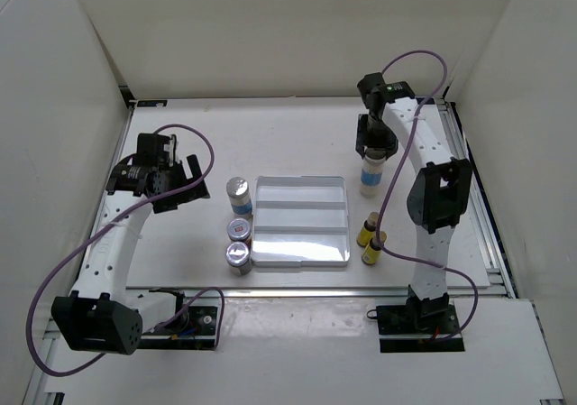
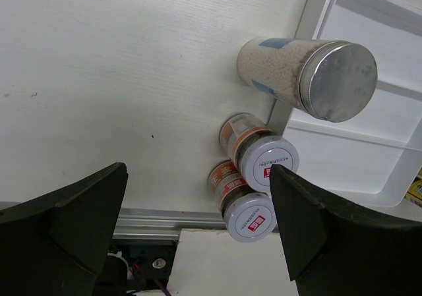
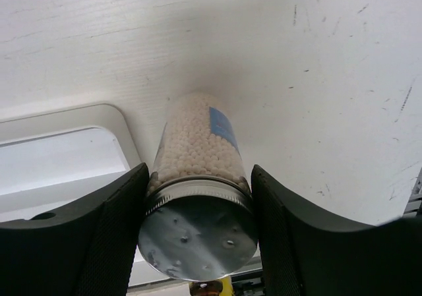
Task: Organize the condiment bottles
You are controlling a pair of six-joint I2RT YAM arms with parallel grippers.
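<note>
My right gripper holds the silver-capped bottle and will next carry it to the tray's empty far section, lower it and let go, because that section is below it and to its left in the top view.
A tall silver-capped bottle (image 1: 370,176) with a blue-white label, full of white beads (image 3: 198,144), is just right of the white tray (image 1: 300,243). My right gripper (image 1: 372,149) (image 3: 199,177) is shut on it just below the cap, a pad on each side. I cannot tell whether its base touches the table. A second tall bottle (image 1: 238,193) (image 2: 297,72) and two short reddish-labelled jars (image 1: 239,229) (image 1: 238,256) (image 2: 264,154) (image 2: 247,207) stand in a line along the tray's left edge. Two slim yellow bottles (image 1: 365,232) (image 1: 373,248) stand right of the tray. My left gripper (image 1: 180,184) (image 2: 198,171) hangs open, holding nothing, left of that line.
The tray (image 2: 356,157) has ridged compartments with nothing in them. White walls enclose the table on three sides. A metal rail (image 1: 482,207) runs along the right edge, close to the right arm. Purple cables loop from both arms.
</note>
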